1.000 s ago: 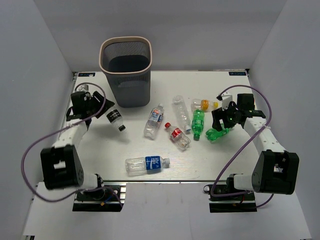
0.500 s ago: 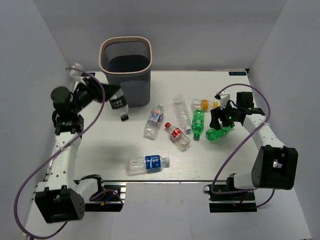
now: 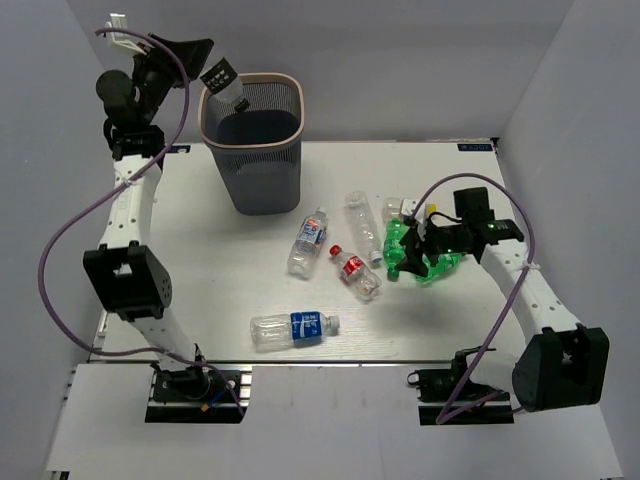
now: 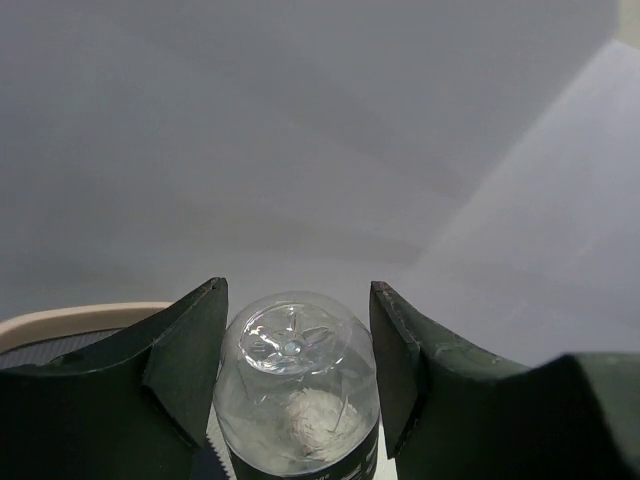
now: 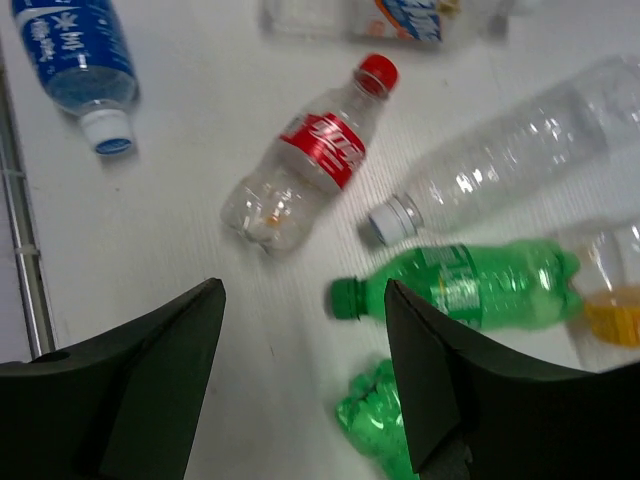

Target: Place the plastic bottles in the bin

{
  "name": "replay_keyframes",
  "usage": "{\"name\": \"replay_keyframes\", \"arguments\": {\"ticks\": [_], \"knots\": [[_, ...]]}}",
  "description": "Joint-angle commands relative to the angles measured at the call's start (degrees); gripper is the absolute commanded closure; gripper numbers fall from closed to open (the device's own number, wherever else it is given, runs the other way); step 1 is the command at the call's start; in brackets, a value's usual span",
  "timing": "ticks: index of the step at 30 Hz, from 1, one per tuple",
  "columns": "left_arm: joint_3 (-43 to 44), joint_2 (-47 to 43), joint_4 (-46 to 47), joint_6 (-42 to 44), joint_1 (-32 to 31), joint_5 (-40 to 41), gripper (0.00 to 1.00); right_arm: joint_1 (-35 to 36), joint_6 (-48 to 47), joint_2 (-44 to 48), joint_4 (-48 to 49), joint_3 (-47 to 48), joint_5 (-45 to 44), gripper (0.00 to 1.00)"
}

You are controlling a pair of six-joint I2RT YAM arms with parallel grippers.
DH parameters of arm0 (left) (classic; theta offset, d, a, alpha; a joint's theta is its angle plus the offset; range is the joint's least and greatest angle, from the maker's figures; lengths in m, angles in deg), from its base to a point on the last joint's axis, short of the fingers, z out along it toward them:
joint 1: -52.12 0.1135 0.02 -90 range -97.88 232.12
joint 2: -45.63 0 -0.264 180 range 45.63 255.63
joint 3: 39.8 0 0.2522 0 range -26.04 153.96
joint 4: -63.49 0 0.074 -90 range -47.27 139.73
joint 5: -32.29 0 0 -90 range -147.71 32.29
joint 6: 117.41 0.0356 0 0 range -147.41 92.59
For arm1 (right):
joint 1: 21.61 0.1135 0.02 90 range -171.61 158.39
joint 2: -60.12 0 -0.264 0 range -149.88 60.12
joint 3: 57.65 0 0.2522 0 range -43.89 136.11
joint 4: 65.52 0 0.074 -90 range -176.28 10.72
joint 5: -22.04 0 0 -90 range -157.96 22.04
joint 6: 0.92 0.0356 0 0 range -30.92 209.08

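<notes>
The robot's right gripper will next move back, across and down onto the front bottle's blue label, since that label is below it, to its left in the top view.
My left gripper [image 3: 203, 58] is raised high and shut on a clear black-labelled bottle [image 3: 222, 78], held tilted above the left rim of the grey mesh bin [image 3: 252, 140]. In the left wrist view the bottle's base [image 4: 295, 385] sits between my fingers, with the bin's pale rim [image 4: 80, 318] low at the left. My right gripper [image 3: 415, 243] is open, hovering over a green bottle [image 5: 465, 285] and a crushed green bottle [image 5: 385, 425]. A red-labelled bottle [image 5: 300, 165] and a clear bottle [image 5: 500, 165] lie just beyond.
Further bottles lie on the white table: a blue-labelled one [image 3: 292, 328] near the front, another [image 3: 309, 240] in the middle, and an orange-capped one [image 3: 405, 208] behind the green ones. Grey walls close in the left, right and back.
My left arm has lifted the black-labelled bottle from the table's left side up over the bin's rim. My right gripper has moved a little left over the green bottles.
</notes>
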Motion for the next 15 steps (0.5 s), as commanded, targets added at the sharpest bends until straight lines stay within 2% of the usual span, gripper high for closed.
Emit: {"name": "replay_keyframes", "arguments": {"ticks": [1,2,4,5,6,8,11,13,15], "knots": [[6.8,2.9,-7.9,5.5,-0.9,7.2,0.6,5.0,-2.8,0.0,0.4,1.3,3.9,0.29],[9.9,5.7,-10.3,7.5,-0.9,7.2,0.35,6.2,-0.4,-0.4,1.4,1.7,3.7,0.28],[14.1,8.3,-15.5,10.3,-1.6,8.8,0.2,10.6,1.0,-2.2,3.3,3.4,3.6,0.22],[17.5,9.5,-19.0,11.8,-1.6,9.3,0.08,12.0,1.9,-2.9,3.5,3.9,3.5,0.21],[18.7,11.0,-20.1,12.3,-2.2,9.3,0.07,15.8,2.1,-4.1,3.9,4.8,3.6,0.19],[20.1,11.1,-22.1,13.1,-2.2,9.9,0.01,18.8,3.5,-5.8,6.3,5.4,1.7,0.18],[21.4,9.2,-26.0,15.8,-2.2,11.2,0.01,24.7,3.6,-7.6,8.8,5.1,-0.8,0.12],[20.0,6.4,-29.4,18.8,-2.2,12.5,0.01,28.0,2.6,-9.8,9.5,4.5,-2.6,0.1],[14.9,-2.2,-31.9,22.1,-2.8,12.5,0.01,29.9,1.7,-10.8,11.6,3.9,-3.5,0.1]]}}
